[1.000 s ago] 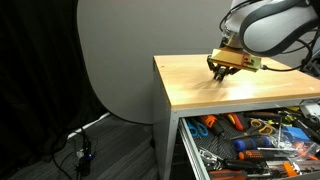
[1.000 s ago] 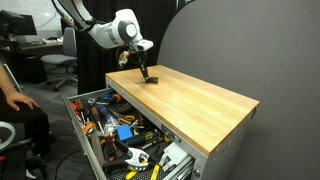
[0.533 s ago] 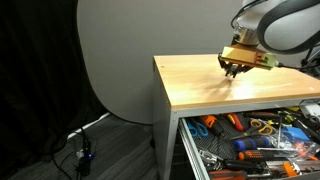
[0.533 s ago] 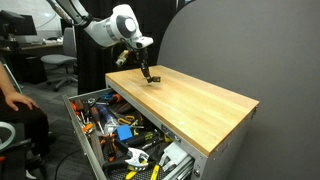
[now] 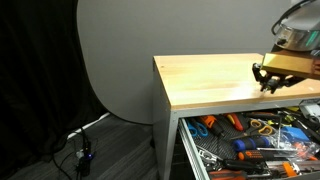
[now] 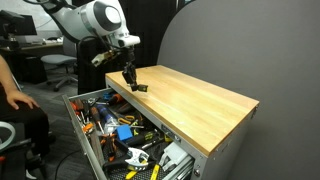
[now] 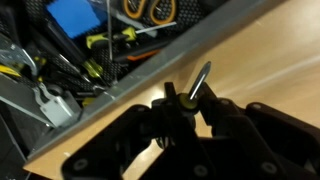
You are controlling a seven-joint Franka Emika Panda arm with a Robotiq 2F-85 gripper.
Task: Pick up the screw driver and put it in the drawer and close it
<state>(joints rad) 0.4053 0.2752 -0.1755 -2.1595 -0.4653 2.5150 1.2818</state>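
Note:
The screw driver is still hanging above wood. I will next move my gripper down with it, over the blue-handled tools in the open drawer (image 5: 186, 132).
My gripper (image 5: 268, 76) is shut on the screw driver and holds it just above the wooden cabinet top, at the edge over the open drawer (image 5: 186, 132). In the wrist view the gripper (image 7: 190, 103) pinches the tool's black handle with a yellowish ring. Its thin metal shaft (image 7: 203, 76) sticks out towards the drawer's grey wall (image 7: 150, 75). In an exterior view the gripper (image 6: 130, 81) hangs over the near end of the top, above the drawer (image 6: 78, 122). The drawer is pulled far out and holds several tools.
The wood top (image 6: 195, 100) is bare. Orange- and blue-handled tools (image 5: 245, 145) and a blue box (image 7: 75, 15) lie in the drawer. A grey round backdrop (image 5: 115, 60) stands behind. A person's arm (image 6: 12, 95) and office chairs are off to one side.
My gripper has carried the screw driver a little up and across the wood top towards its edge by the open drawer. It stays shut on the tool.

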